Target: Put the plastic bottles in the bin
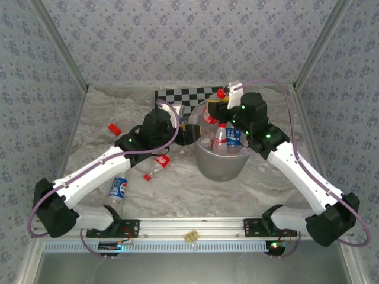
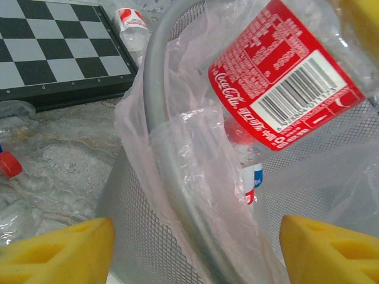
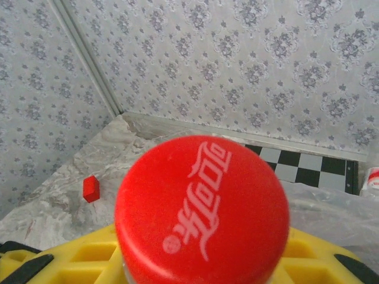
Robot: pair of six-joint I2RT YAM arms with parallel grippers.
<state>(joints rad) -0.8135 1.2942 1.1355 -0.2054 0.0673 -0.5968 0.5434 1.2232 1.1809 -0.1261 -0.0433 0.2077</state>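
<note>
To get the red-labelled bottle into the opening of the lined bin, my right gripper will lower the bottle first, then release it.
My right gripper point(image 1: 218, 111) is shut on a Coca-Cola bottle point(image 1: 211, 113) with a red label, held above the bin point(image 1: 204, 164). Its red cap point(image 3: 201, 207) sits just above my yellow fingers point(image 3: 71, 254). The bin is a grey mesh bucket point(image 2: 148, 236) lined with a clear bag point(image 2: 177, 154). Two bottles point(image 1: 220, 139) point(image 1: 234, 137) stand inside it. My left gripper point(image 1: 190, 135) is open at the bin's left rim, and its yellow fingertips point(image 2: 59, 251) straddle the rim and bag. On the table to the left lie a red-labelled bottle point(image 1: 159, 164) and a blue-labelled bottle point(image 1: 118, 188).
A black-and-white checkerboard point(image 1: 189, 94) lies behind the bin, with another bottle point(image 2: 131, 23) beside its right end. A small red block point(image 1: 113, 128) sits on the table at the left. Patterned walls close in the table's back and sides.
</note>
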